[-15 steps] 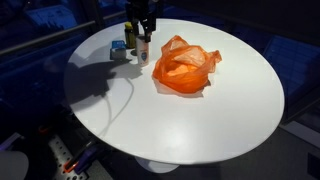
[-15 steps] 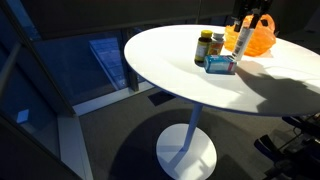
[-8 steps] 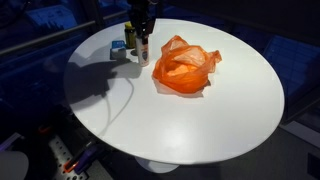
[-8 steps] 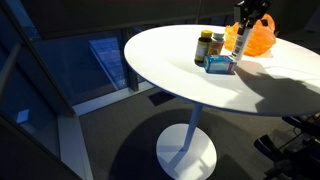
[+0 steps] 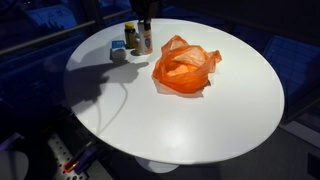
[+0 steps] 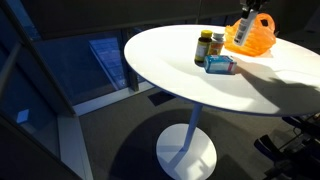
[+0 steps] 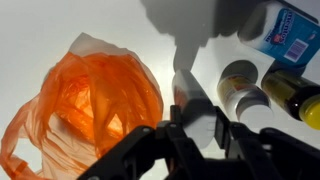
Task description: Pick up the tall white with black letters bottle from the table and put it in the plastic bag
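My gripper carries the bottle to the left in the wrist view next, over the orange bag's opening [image 5: 184, 62] [image 7: 76, 112], then lowers and releases it.
The tall white bottle with black letters [image 7: 187, 92] hangs a little above the white table [image 5: 190, 125], tilted, and my gripper [image 7: 197, 122] is shut on it near its top. In both exterior views the bottle [image 5: 146, 40] [image 6: 241, 35] hangs under the gripper [image 5: 145, 20] [image 6: 252, 12] at the table's far edge. The orange plastic bag [image 5: 185, 68] [image 6: 260, 38] [image 7: 90, 105] lies crumpled and open next to it. The fingers hide the bottle's top.
A yellowish bottle [image 7: 293, 96] and a white-capped jar [image 7: 243, 86] stand beside the lifted bottle, with a blue and white box [image 7: 285, 30] close by. In an exterior view they cluster [image 6: 212, 50] near the table's rim.
The gripper closed on the tall white bottle and raised it off the table, tilting it toward the bag. The other containers and the bag stayed put.
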Robot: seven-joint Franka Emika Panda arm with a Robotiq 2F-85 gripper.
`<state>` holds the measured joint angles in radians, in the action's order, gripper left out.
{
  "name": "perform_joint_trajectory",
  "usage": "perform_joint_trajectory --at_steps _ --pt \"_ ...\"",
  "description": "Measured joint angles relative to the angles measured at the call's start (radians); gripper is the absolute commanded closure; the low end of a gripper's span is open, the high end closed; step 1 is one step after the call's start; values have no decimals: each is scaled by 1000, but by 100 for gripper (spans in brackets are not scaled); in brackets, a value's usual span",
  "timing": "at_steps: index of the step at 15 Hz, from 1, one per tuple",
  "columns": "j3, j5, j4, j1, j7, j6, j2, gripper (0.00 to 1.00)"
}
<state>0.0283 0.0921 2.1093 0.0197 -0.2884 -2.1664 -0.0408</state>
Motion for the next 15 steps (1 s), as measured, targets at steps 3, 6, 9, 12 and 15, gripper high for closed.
perform_joint_trajectory --at_steps 3,6,9,12,15 --pt "2 0 -15 -13 -1 45 72 89" --pt "9 0 -34 -43 -4 80 129 89" --pt "24 2 -49 -84 -5 91 161 89" --pt "43 7 -51 -122 -6 91 171 89" --pt "62 7 -51 -152 -6 91 171 89"
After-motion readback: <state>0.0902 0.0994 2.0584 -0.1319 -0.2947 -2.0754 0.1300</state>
